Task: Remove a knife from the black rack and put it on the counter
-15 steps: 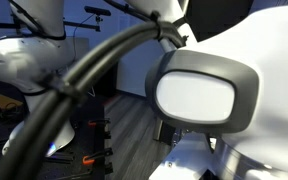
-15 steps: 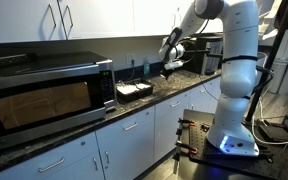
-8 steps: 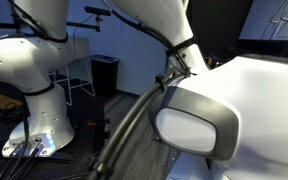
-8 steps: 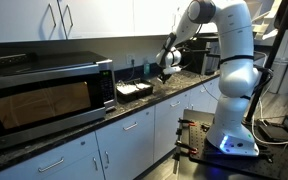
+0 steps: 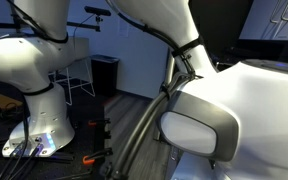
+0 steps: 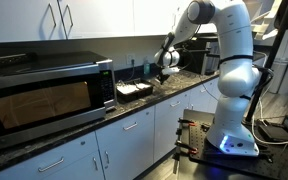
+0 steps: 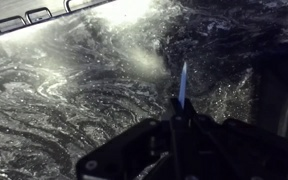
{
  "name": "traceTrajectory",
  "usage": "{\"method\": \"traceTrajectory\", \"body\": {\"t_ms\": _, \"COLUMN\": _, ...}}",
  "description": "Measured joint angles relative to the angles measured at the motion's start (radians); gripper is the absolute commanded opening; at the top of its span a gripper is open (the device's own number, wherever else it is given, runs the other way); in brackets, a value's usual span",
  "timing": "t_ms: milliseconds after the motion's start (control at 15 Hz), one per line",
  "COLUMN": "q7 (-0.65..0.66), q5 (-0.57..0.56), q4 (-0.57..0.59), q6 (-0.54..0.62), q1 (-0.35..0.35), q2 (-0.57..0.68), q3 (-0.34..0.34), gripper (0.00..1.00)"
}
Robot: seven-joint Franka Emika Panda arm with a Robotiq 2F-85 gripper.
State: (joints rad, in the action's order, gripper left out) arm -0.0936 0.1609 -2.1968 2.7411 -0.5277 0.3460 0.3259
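Observation:
My gripper lowers the knife next, since it still hangs above the open part of the counter beside the black rack (image 6: 134,90).
In the wrist view my gripper (image 7: 180,112) is shut on a knife; its thin bluish blade (image 7: 182,82) sticks out past the fingertips over the glossy black speckled counter (image 7: 74,90). In an exterior view the gripper (image 6: 165,65) hangs a little above the counter (image 6: 174,86), just to the right of the black rack (image 6: 134,90). The knife is too small to make out there. In an exterior view my own white arm (image 5: 204,120) fills the frame and hides the counter and rack.
A large microwave (image 6: 44,95) stands on the counter left of the rack. White cabinets hang above. Cabinet fronts with handles (image 7: 24,18) show past the counter's edge. My own white robot (image 5: 34,70) arm stands on a black table top.
Over the first half second the arm swung slightly left and down, towards the counter near the rack. Since then it has hardly moved.

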Motion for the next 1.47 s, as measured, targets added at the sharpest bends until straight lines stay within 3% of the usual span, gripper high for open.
{"method": "traceTrajectory", "body": {"t_ms": 1067, "q7": -0.04, "q5": -0.003, "q4": 0.047, "q6": 0.056, "q1": -0.029, "q2": 0.101, "q3": -0.006, "gripper": 0.01}}
{"method": "traceTrajectory", "body": {"t_ms": 1133, "q7": -0.04, "q5": -0.003, "q4": 0.05, "q6": 0.056, "q1": -0.029, "q2": 0.105, "q3": -0.007, "gripper": 0.04}}
{"method": "traceTrajectory", "body": {"t_ms": 1267, "q7": -0.04, "q5": -0.003, "q4": 0.057, "q6": 0.056, "q1": -0.029, "q2": 0.113, "q3": -0.007, "gripper": 0.3}}
{"method": "traceTrajectory", "body": {"t_ms": 1467, "q7": -0.04, "q5": -0.005, "q4": 0.061, "q6": 0.056, "q1": -0.029, "q2": 0.121, "q3": -0.007, "gripper": 0.5}}
